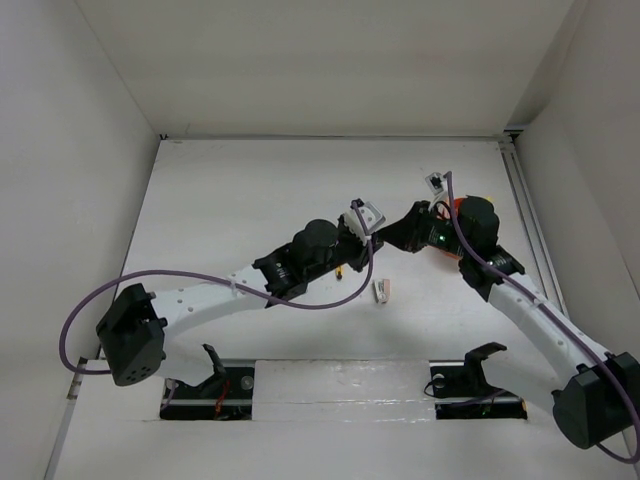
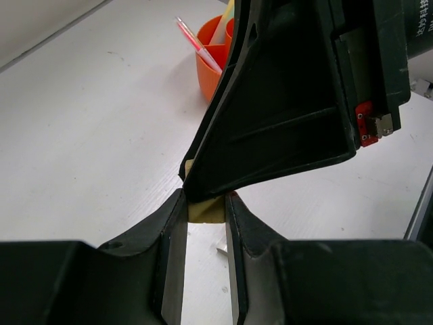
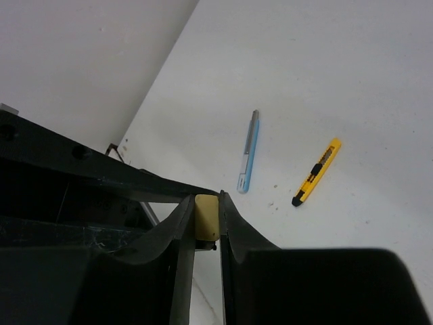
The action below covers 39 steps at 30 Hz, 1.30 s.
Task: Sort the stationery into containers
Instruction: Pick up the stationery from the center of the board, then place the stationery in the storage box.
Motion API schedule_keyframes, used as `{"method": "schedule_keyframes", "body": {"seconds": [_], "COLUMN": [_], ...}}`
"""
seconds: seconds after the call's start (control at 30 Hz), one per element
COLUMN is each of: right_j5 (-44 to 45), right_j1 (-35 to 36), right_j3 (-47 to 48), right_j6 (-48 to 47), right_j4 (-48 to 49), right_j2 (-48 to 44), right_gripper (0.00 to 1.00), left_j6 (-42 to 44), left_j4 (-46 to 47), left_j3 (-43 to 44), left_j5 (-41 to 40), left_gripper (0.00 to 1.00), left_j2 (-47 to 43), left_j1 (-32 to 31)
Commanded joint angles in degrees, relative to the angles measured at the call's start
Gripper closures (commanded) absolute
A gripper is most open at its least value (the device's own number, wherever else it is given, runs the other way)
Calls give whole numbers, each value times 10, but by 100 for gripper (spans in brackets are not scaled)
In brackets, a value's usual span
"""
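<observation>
To my right gripper's right in the top view stands the orange tub [image 1: 459, 203], already holding a pen: I will carry the eraser that way over it and release.
A tan eraser cube [image 2: 206, 211] sits between the tips of my left gripper [image 2: 206, 202]. The same eraser [image 3: 206, 218] is also pinched between the fingertips of my right gripper [image 3: 205, 203]. The two grippers meet tip to tip above the table's middle, left [image 1: 370, 231] and right [image 1: 384, 239]. The orange tub [image 2: 211, 68] stands behind, with a red pen [image 2: 196, 42] leaning in it; in the top view it [image 1: 458, 207] is mostly hidden by my right arm. A yellow-black cutter [image 3: 316, 171] and a blue-grey cutter [image 3: 247, 152] lie on the table.
The yellow-black cutter [image 1: 341, 272] lies under the left arm, with a small pale piece [image 1: 382, 290] to its right. White walls close in the table on the left, the right and the back.
</observation>
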Motion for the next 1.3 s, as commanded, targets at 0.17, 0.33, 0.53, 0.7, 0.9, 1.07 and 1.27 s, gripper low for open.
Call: {"method": "schedule_keyframes", "body": {"seconds": [0.17, 0.33, 0.53, 0.7, 0.9, 1.07, 1.27], "right_j5": [-27, 2, -2, 39, 127, 161, 129], "right_j1": [16, 1, -161, -309, -370, -414, -467], "right_j3": [25, 62, 105, 96, 85, 48, -3], "right_j6": [0, -53, -181, -254, -298, -299, -271], "right_j4": [33, 33, 18, -22, -72, -78, -42], "right_j2": [9, 20, 54, 32, -12, -26, -23], "right_gripper": [100, 100, 100, 100, 100, 100, 100], "left_j6": [-12, -23, -45, -86, -177, -257, -289], "left_j4": [38, 17, 3, -2, -75, -165, -213], "left_j3": [2, 13, 20, 14, 84, 146, 164], "left_j5": [-75, -88, -79, -163, -258, -293, -331], "left_gripper": [55, 0, 0, 0, 0, 0, 0], "left_j2": [-16, -5, -28, -43, -8, 23, 31], "left_j1": [2, 2, 2, -10, -15, -15, -15]}}
